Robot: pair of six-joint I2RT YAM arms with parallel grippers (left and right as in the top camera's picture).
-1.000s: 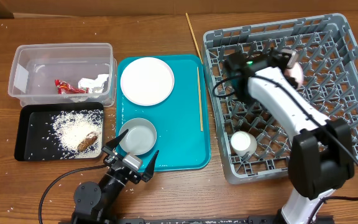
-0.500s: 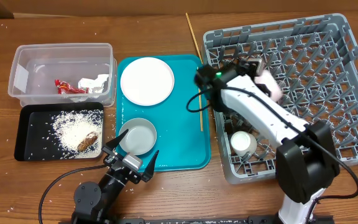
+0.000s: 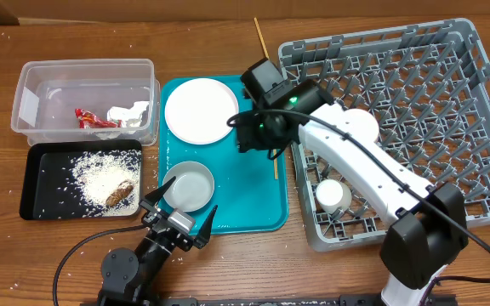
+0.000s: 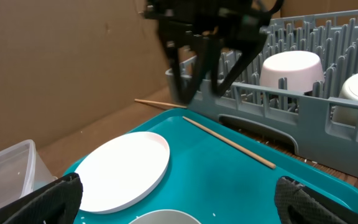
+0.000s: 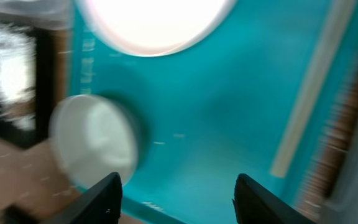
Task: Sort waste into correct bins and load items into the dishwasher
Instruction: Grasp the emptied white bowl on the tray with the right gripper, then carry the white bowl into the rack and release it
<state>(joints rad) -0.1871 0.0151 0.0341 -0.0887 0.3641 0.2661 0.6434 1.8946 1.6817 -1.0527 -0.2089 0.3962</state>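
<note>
The pale bowl lies to the left in the overhead view, and my right gripper will go down toward it, onto its rim by the bare tray (image 3: 212,184) (image 5: 133,138).
My right gripper (image 3: 245,134) hangs open and empty over the teal tray, between the large white plate (image 3: 201,110) and a chopstick (image 3: 274,157). Its wrist view, blurred, shows the plate (image 5: 154,25), the pale bowl (image 5: 92,143) and the chopstick (image 5: 309,106) below the open gripper (image 5: 179,199). A second chopstick (image 3: 264,47) lies on the table. The pinkish-white dish (image 3: 360,124) and the small white cup (image 3: 333,195) sit in the grey dishwasher rack (image 3: 449,68). My left gripper (image 3: 179,223) stands wide open at the tray's near edge, just short of the bowl (image 3: 188,185).
The clear tub (image 3: 49,85) holds the red wrapper (image 3: 92,119) and the crumpled white paper (image 3: 131,111). The black tray (image 3: 37,191) holds rice (image 3: 99,174) and a brown lump (image 3: 122,194). Stray grains dot the table. The teal tray (image 3: 245,204) lies against the rack's left side.
The right arm swung left from inside the rack to above the teal tray and its jaws opened. The pinkish-white dish stayed behind in the rack. The left arm has not moved.
</note>
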